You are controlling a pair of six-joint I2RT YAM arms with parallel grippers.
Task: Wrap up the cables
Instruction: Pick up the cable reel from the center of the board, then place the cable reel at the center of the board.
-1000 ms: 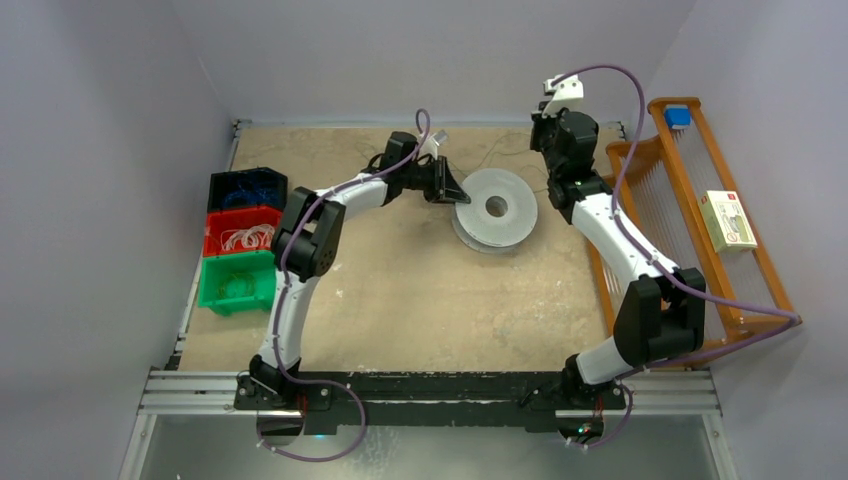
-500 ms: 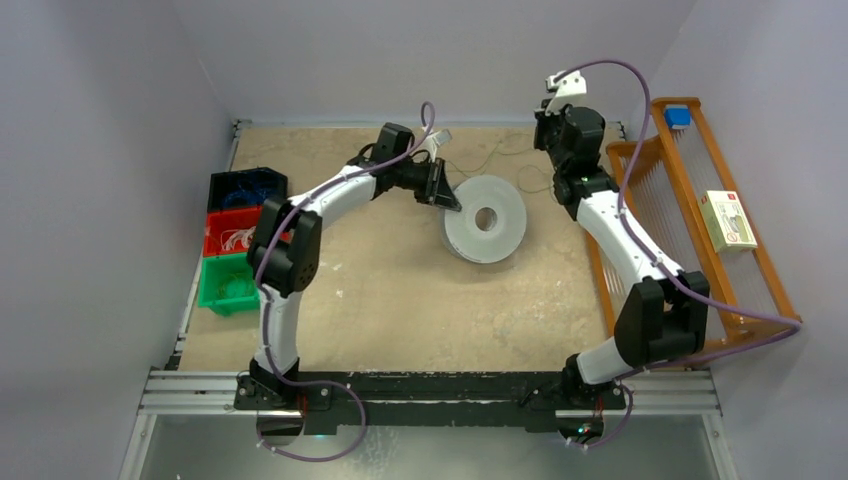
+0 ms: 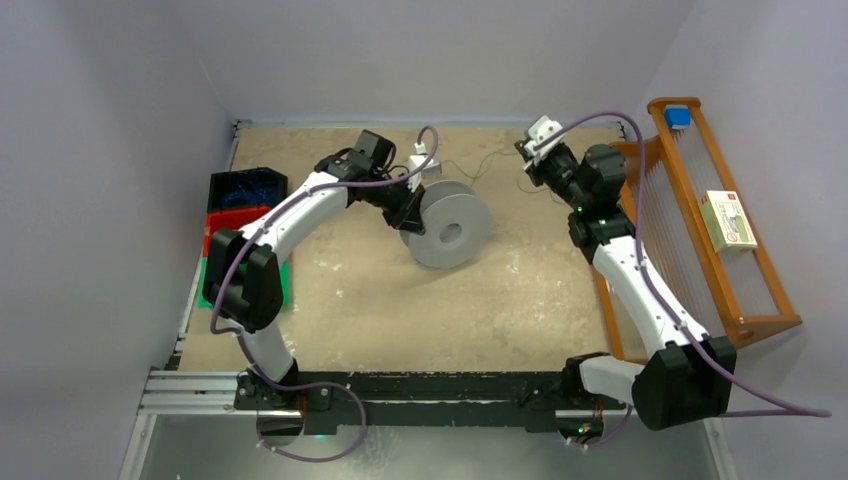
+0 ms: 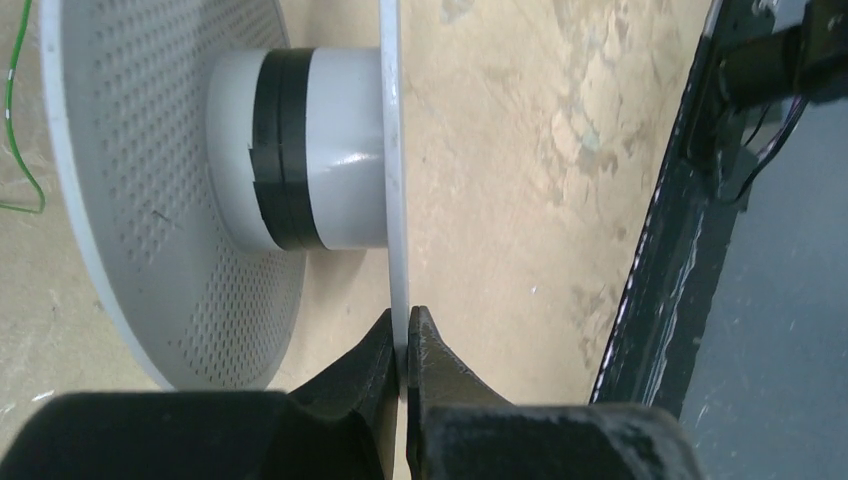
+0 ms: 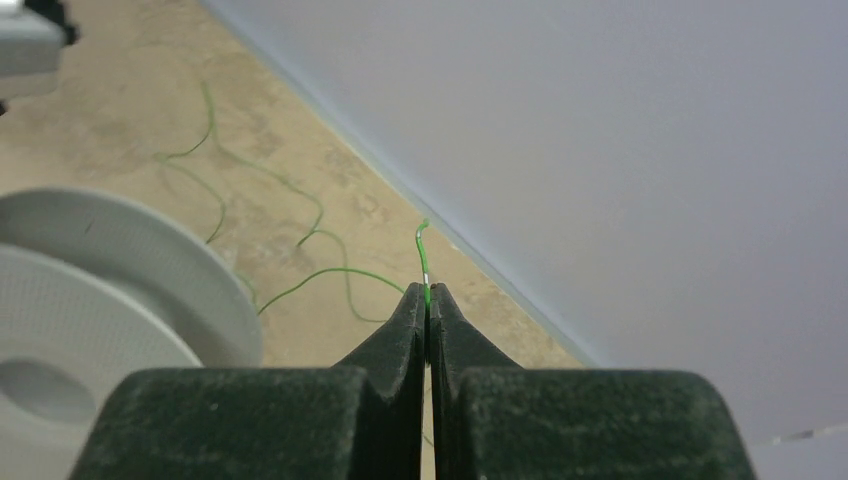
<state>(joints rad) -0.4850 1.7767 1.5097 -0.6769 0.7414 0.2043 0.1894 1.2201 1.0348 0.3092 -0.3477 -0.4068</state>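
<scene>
The green cable is still loose behind the spool. I will pull the spool's rim (image 3: 421, 228) (image 4: 400, 338) slightly back and toward the bins with my left gripper next.
The pale grey spool (image 3: 450, 225) stands tilted up on its edge at mid-table. My left gripper (image 3: 408, 214) is shut on the rim of one thin flange (image 4: 393, 150), and the fingertips (image 4: 425, 345) pinch it from both sides. The white hub (image 4: 345, 150) carries a band of black tape. A thin green cable (image 5: 300, 282) lies in loose loops on the table behind the spool. Its end rises between the jaws of my right gripper (image 5: 427, 300), which is shut on it near the back wall. In the top view the cable (image 3: 482, 160) runs between both arms.
Blue (image 3: 247, 188), red (image 3: 228, 220) and green (image 3: 212, 285) bins sit at the left table edge beside the left arm. A wooden rack (image 3: 690, 190) with a small box (image 3: 727, 220) stands on the right. The back wall is close behind the right gripper.
The left gripper closed on the spool's flange, tipped it up on edge and dragged it left. The right gripper moved to the front and slightly left, still holding the cable end.
</scene>
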